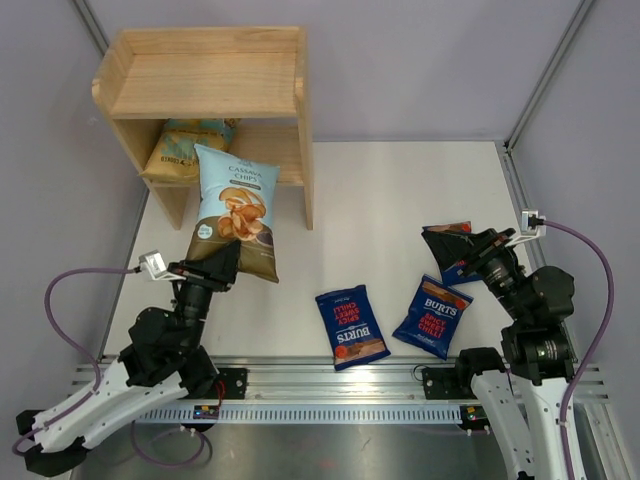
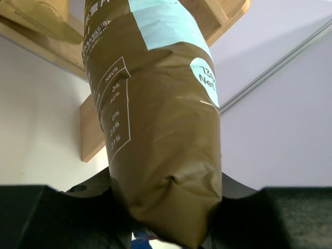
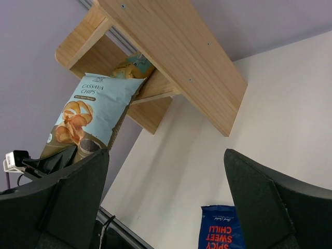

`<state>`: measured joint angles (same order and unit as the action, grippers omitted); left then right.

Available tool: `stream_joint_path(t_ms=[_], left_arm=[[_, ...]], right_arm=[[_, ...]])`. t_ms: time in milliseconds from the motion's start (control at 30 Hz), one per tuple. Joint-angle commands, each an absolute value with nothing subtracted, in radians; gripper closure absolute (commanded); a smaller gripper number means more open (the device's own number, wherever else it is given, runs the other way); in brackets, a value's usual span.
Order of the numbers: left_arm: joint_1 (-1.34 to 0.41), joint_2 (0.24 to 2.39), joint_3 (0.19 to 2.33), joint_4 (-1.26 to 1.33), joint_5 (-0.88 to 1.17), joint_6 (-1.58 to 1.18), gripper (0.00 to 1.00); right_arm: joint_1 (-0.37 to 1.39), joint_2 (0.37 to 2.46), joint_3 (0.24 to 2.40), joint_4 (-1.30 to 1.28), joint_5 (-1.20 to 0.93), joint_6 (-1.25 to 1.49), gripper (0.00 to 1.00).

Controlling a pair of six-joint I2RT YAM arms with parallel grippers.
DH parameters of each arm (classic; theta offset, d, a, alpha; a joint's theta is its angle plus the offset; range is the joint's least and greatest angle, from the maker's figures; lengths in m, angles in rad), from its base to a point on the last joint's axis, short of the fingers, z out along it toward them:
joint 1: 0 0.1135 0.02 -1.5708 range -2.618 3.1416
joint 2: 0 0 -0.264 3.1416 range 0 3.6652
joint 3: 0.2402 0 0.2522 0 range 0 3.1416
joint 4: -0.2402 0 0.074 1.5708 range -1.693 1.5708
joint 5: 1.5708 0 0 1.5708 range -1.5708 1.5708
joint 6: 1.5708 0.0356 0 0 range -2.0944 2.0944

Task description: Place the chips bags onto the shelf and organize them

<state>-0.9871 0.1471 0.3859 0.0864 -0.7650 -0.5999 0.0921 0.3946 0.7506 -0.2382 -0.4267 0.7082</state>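
Note:
My left gripper carries the bag outward onto the lower level's empty part point(image 1: 272, 146), beside the yellow-tan bag point(image 1: 188, 145), next and releases it.
My left gripper point(image 1: 224, 266) is shut on the bottom edge of the light-blue Cassava Chips bag point(image 1: 236, 205) and holds it upright in front of the pale wood shelf point(image 1: 205, 75). In the left wrist view the bag's brown back point(image 2: 161, 155) fills the space between my jaws point(image 2: 166, 207). The yellow-tan bag point(image 1: 188, 145) lies on the lower tier. Two dark-blue Burts bags point(image 1: 350, 327) point(image 1: 432, 316) lie flat on the table. My right gripper point(image 1: 455, 245) is open and empty above a third Burts bag point(image 1: 461, 270), mostly hidden under it. One Burts bag shows between the right fingers point(image 3: 220, 228).
The shelf's top tier point(image 1: 200, 85) is bare. The shelf's right side panel point(image 1: 306, 170) stands next to the held bag. Grey walls close in the table on the left, back and right. A metal rail point(image 1: 340, 380) runs along the near edge.

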Motion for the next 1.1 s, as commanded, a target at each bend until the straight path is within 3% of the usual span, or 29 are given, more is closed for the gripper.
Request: stream_joint_path(t_ms=[0,200,433,600,1067], left_arm=[[-0.982,0.247,0.44,0.296,-0.778,-0.531,0.98],[-0.895,0.377,0.494,0.333,-0.7,-0.531,0.98],[-0.563,0.547,0.557,0.396,-0.277,-0.676,1.0],[-0.54,0.666,0.62,0.463,-0.233,-0.661,1.0],[-0.253,0.965,0.718,0.649,0.032,-0.818,0.99]], right_arm=[[0.095,0.387,0.804,-0.261,-0.402,0.68,0.01],[0.095,0.365,0.841,-0.285,-0.406,0.676,0.01],[0.095,0.356,0.861,-0.295,-0.417,0.684,0.01],[0.095,0.351,0.871,-0.311,-0.417,0.673,0.0],[0.095,0.333,0.914,-0.351,-0.425,0.65,0.01]])
